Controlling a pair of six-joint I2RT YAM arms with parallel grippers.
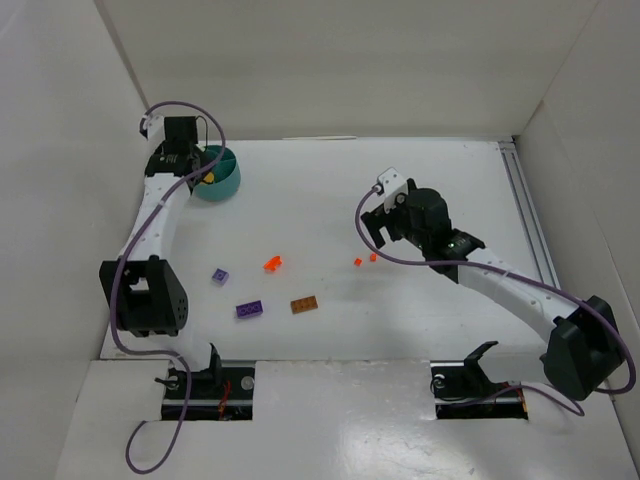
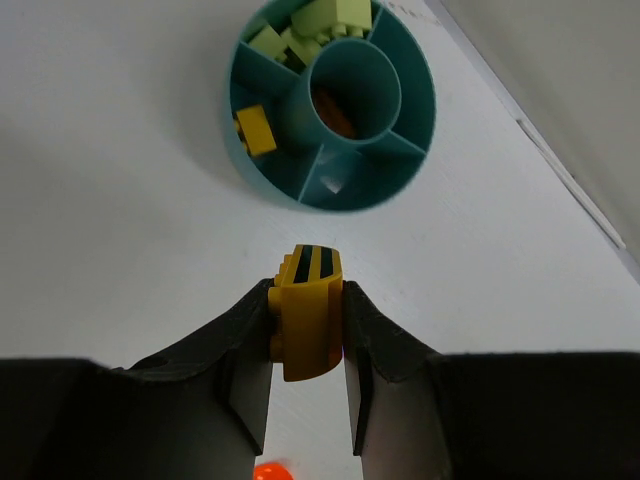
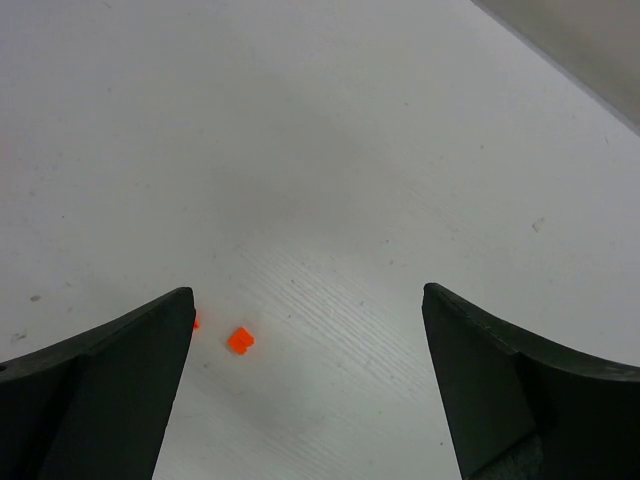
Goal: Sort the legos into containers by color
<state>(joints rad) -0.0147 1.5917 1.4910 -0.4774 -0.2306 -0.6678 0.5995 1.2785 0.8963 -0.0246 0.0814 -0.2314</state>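
Observation:
I should next lower my left gripper to the tub's section with the yellow lego and let go of the golden yellow one there, beside its color match.
The round teal tub (image 1: 228, 183) of containers stands at the back left. My left gripper (image 1: 203, 176) hovers beside it, shut on a golden yellow lego (image 2: 305, 320). In the tub (image 2: 385, 165) lie pale green legos (image 2: 310, 30), a yellow one (image 2: 255, 130) and an orange-brown one (image 2: 335, 115) in the centre ring. Loose on the table are lavender (image 1: 220, 276), purple (image 1: 249, 309), orange-brown (image 1: 305, 305) and red-orange (image 1: 272, 264) legos. My right gripper (image 1: 372, 232) stands open and holds nothing, above two tiny red-orange pieces (image 1: 358, 262), one (image 3: 240, 340) between its fingers.
White walls close in the table at the left, back and right. A metal rail (image 1: 530, 220) runs along the right edge. A blurred red-orange lego (image 2: 272, 470) shows below my left fingers. Both arm bases sit at the near edge.

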